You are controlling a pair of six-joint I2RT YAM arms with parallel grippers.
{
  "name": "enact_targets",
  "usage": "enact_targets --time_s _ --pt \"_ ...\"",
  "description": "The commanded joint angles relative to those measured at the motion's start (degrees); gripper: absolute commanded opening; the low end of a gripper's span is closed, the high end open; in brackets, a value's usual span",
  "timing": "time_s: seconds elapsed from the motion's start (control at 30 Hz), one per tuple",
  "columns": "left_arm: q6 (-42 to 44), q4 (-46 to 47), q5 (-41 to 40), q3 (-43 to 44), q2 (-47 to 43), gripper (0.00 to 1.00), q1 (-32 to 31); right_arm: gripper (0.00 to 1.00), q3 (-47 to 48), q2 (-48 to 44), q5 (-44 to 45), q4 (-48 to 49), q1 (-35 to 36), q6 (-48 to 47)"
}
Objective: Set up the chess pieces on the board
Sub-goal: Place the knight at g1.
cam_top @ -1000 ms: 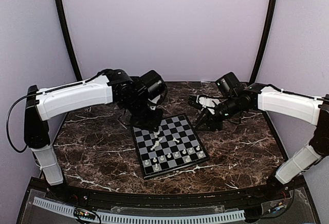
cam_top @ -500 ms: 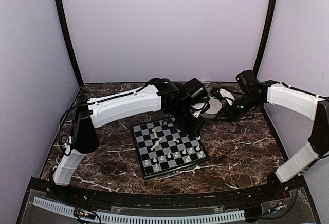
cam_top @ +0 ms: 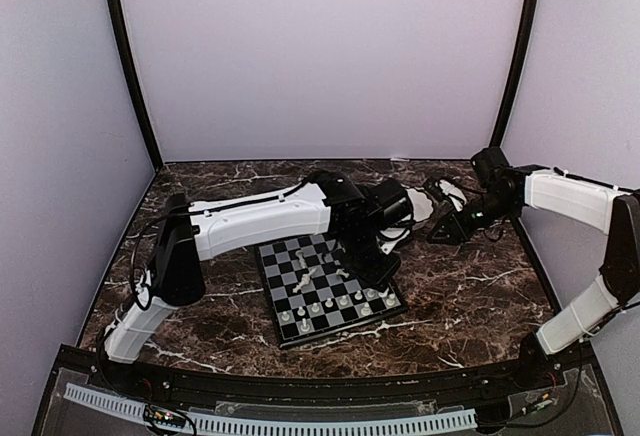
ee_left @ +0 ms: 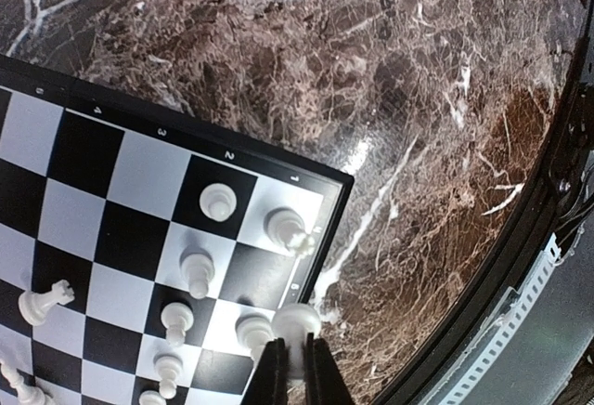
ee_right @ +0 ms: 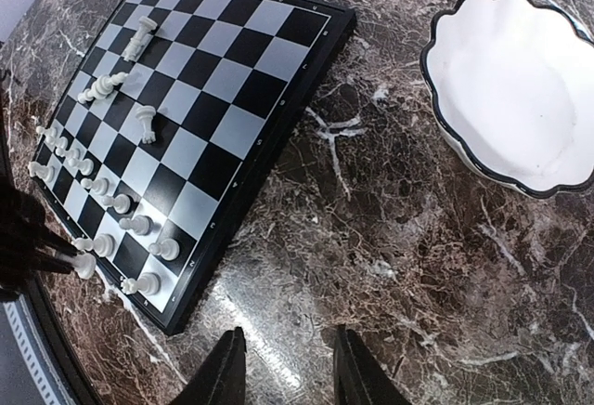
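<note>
The white piece needs to go on the dark square beside the corner piece, so my left gripper will move down first.
The board (cam_top: 292, 256), black and silver-grey checks, lies at the table's middle. Cream-white chess pieces (cam_top: 330, 305) stand in rows along its near side, and three lie toppled (ee_right: 104, 84) farther up. My left gripper (ee_left: 297, 357) is shut on one white chess piece (ee_left: 299, 323), held just above the board's (ee_left: 83, 154) near right corner, beside the standing pieces (ee_left: 218, 202). In the top view that gripper (cam_top: 377, 272) reaches across the board from the left. My right gripper (ee_right: 288, 360) is open with nothing between its fingers, over bare marble right of the board (ee_right: 232, 80).
A white scalloped bowl (ee_right: 520, 89), empty, sits on the dark veined marble beyond the board's far right corner. My right arm (cam_top: 560, 196) stretches in from the right. The table's black front rail (ee_left: 520, 266) runs close to the board's corner.
My left arm has swung from the board's far left across to its near right corner. My right gripper has drawn back to the right, away from the board.
</note>
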Motion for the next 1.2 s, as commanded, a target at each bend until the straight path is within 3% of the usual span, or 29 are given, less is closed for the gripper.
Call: enact_targets --time_s 0.0,1.17 --pt "0.58 -3.20 -0.37 1.50 0.47 0.00 -0.70 0.34 -0.58 -1.30 -1.70 1.68 -0.07 0.98" --pt "-1.73 -1.79 -0.54 1.66 4.45 0.06 -0.70 0.34 0.39 1.20 -3.43 1.94 -0.09 1.47"
